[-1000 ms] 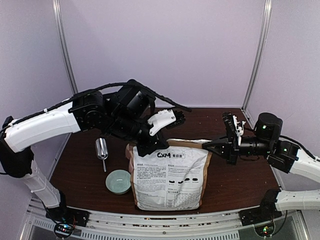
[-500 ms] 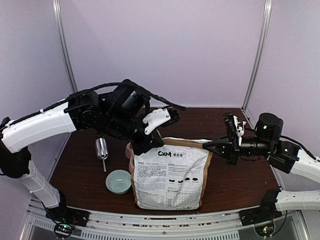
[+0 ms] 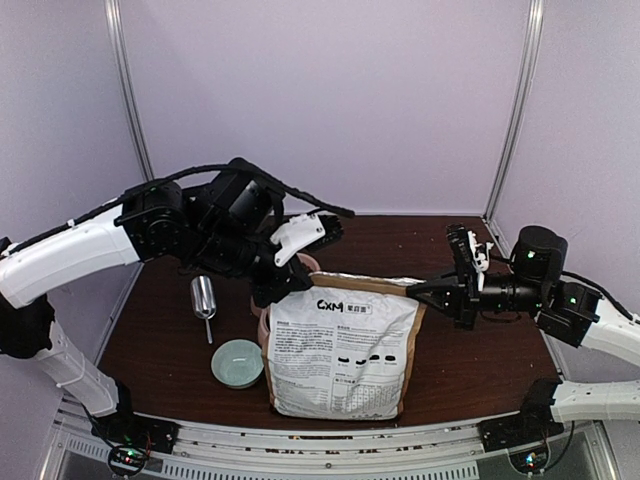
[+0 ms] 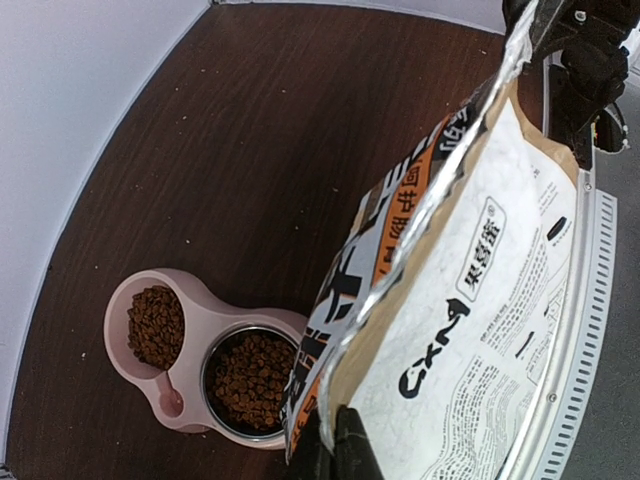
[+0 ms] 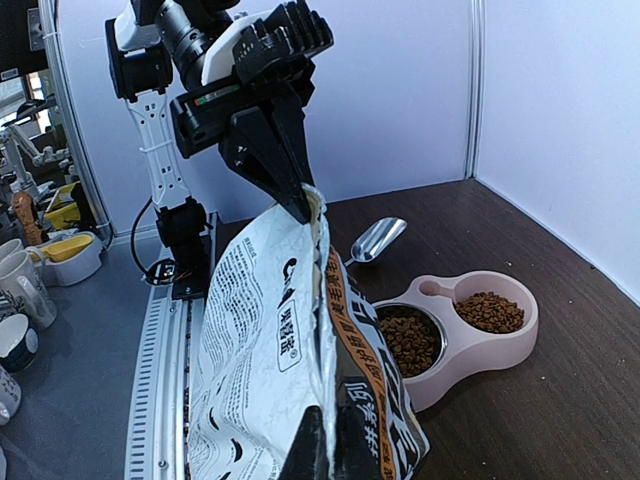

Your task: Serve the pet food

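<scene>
Both hollows of the bowl are full, so my left gripper will next pull the end of the bag's top seam left in the top view, toward the steel scoop (image 3: pixel 203 297), and release.
The pet food fills both wells of a pink double bowl (image 4: pixel 195 305), one heap in the plain well (image 4: pixel 155 325) and one in the steel well (image 4: pixel 248 380). The right wrist view shows the same pet food (image 5: pixel 408 338) behind the bag. The CXM paper bag (image 3: pixel 340 350) stands upright in front of the bowl, its top seam stretched between both grippers. My left gripper (image 3: pixel 270 296) is shut on the seam's left end, its fingertips (image 4: pixel 350 450) pinching the edge. My right gripper (image 3: pixel 412 290) is shut on the seam's right end (image 5: pixel 328 440).
A steel scoop (image 3: pixel 203 297) lies on the dark table left of the bag, also seen past the bag in the right wrist view (image 5: pixel 378 238). A small teal bowl (image 3: pixel 237 362) sits near the front edge, left of the bag. Purple walls enclose the table.
My left arm has swung a little to the left and back, carrying the bag's left corner with it. The right arm has stayed put.
</scene>
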`<state>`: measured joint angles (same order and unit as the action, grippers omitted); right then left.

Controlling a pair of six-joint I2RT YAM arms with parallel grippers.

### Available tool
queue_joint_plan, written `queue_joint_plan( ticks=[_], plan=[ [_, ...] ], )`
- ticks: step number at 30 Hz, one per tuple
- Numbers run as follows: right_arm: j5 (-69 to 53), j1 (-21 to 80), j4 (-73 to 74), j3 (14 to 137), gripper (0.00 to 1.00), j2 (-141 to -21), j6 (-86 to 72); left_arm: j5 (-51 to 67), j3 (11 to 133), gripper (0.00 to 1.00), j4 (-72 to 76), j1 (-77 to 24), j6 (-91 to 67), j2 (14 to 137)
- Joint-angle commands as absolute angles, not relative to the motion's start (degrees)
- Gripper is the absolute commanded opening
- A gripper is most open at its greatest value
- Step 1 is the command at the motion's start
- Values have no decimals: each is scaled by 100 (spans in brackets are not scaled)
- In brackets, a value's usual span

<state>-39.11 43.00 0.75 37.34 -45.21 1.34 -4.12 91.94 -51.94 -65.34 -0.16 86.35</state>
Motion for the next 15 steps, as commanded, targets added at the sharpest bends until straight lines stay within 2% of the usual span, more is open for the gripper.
queue_joint_plan(
  ticks=[1,5,8,14,15],
  plan=[
    [-3889,4236,-28,3823,0,-4179,189,-1587,9012,6,-5973,-6110,-52,8409],
    [-3876,4236,-13,3827,0,-4167,202,-1634,8955,8,-5994,-6044,-53,8334],
    [-3876,4236,-19,3827,0,-4174,203,-1634,8900,0,-5994,-6018,-53,8293],
    [-3867,4236,-29,3833,0,-4198,209,-1702,8792,0,-6009,-5967,-59,8245],
    [-3867,4236,-27,3832,0,-4196,217,-1722,8777,4,-6019,-5949,-69,8232]
  ],
)
